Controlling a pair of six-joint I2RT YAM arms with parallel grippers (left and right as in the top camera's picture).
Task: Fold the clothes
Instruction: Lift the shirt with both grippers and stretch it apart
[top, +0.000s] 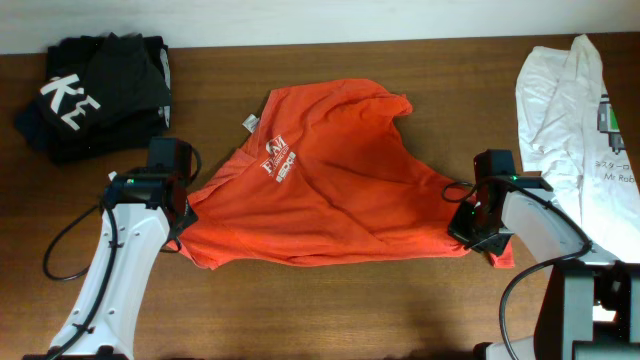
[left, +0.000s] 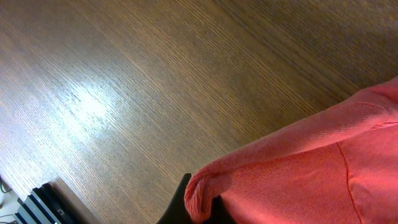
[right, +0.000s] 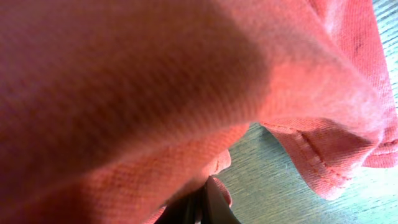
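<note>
My right gripper lifts next, moves outward over the shirt's slanted side (top: 430, 182) and lets go high above the table, because the shirt lies rumpled outward of the pinched edge.
The clothes, a red-orange T-shirt (top: 330, 190) with a white logo and neck label, lie rumpled across the middle of the table. My left gripper (top: 178, 222) holds the shirt's left edge, shut on a rolled fold of cloth (left: 202, 196) between its dark fingers (left: 177, 208). At the shirt's right edge my right gripper (top: 468, 232) is shut on the fabric (right: 155, 93), which fills most of the right wrist view. Its dark fingertips (right: 214, 208) pinch a fold, and a hemmed edge (right: 323, 162) hangs beside them.
A pile of black folded garments with white letters (top: 95, 95) sits at the back left. A white T-shirt with small green print (top: 585, 130) lies along the right side. The wooden table (top: 330, 310) runs bare along the front.
</note>
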